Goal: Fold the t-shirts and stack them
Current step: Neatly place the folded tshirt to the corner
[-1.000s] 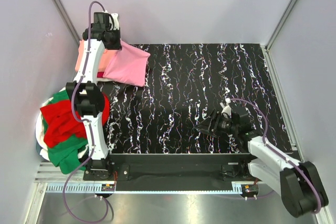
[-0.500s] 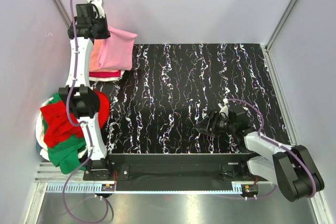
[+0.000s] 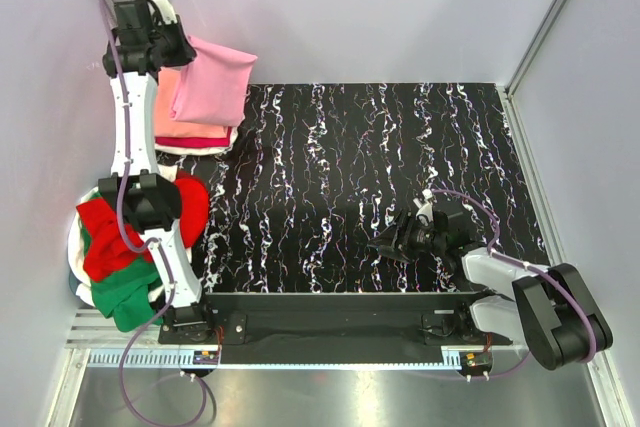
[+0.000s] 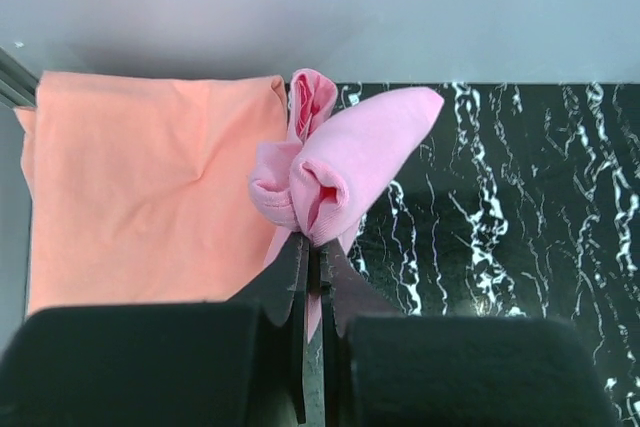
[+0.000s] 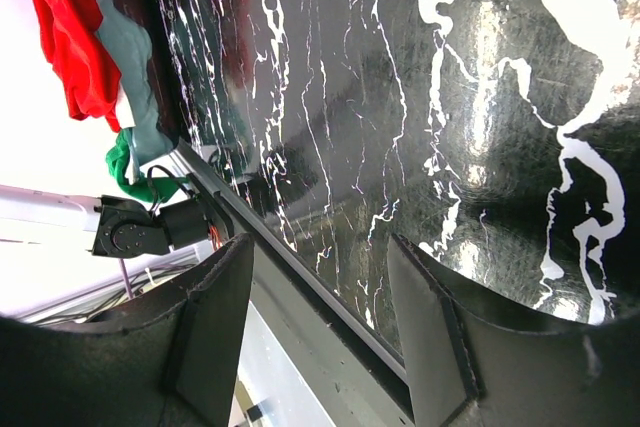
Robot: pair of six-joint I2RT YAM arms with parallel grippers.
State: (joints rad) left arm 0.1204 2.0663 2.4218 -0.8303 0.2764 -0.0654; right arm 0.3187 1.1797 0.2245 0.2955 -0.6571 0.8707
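Next, my left gripper will lower the pink t-shirt toward the stack's far corner (image 3: 164, 76) (image 4: 62, 95) and open, since the shirt hangs partly past the salmon-orange t-shirt's edge.
My left gripper (image 3: 178, 50) is raised at the far left corner and shut on the folded pink t-shirt (image 3: 212, 87), which hangs from it over the stack. In the left wrist view its jaws (image 4: 316, 252) pinch a bunched fold of the pink t-shirt (image 4: 340, 172). Below lies the salmon-orange t-shirt (image 4: 150, 187), flat on the stack (image 3: 195, 132) with a red layer and a white layer under it. A loose heap of red (image 3: 115, 232), green (image 3: 125, 292) and white tees sits at the near left. My right gripper (image 3: 385, 244) is open and empty, low over the table at the near right.
The black marbled table top (image 3: 380, 167) runs between grey walls. A metal rail (image 3: 330, 302) runs along the near edge by the arm bases. In the right wrist view the heap of red and green cloth (image 5: 85, 47) shows beyond the table edge.
My left gripper has risen and moved left toward the back corner with the pink t-shirt, which now hangs over the stack. The right gripper has shifted slightly left and stays open.
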